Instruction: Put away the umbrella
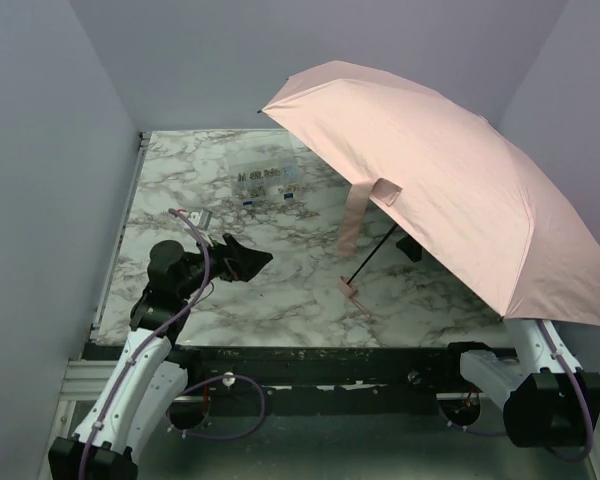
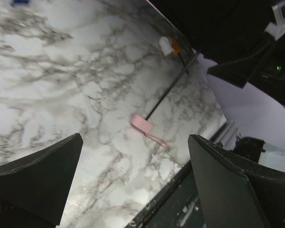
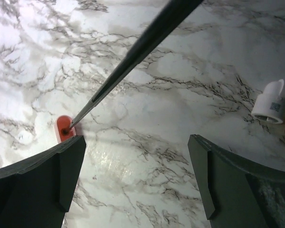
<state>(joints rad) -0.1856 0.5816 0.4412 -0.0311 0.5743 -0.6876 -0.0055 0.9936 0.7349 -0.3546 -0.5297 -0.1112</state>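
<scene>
My left gripper goes to the right in the top view and outward around the umbrella's thin black shaft [image 1: 372,262] [image 2: 173,83] next, since it stands bare between canopy and handle.
The umbrella [image 1: 450,180] is open, its pale pink canopy tilted over the right half of the table. Its thin black shaft [image 1: 372,262] slants down to the small pink handle [image 1: 348,287], which rests on the marble. A pink strap [image 1: 353,215] hangs from the canopy. My left gripper [image 1: 250,260] is open and empty, left of the handle [image 2: 142,124] and apart from it. My right gripper [image 3: 137,142] is open and empty under the canopy, well above the table. The shaft [image 3: 133,57] crosses in front of it and the handle [image 3: 64,128] lies below its left finger.
A clear plastic compartment box [image 1: 265,185] stands at the back centre of the table [image 1: 280,290]. A small white and orange object [image 3: 270,103] lies under the canopy; it also shows in the left wrist view [image 2: 168,46]. The canopy hides the right arm's front part.
</scene>
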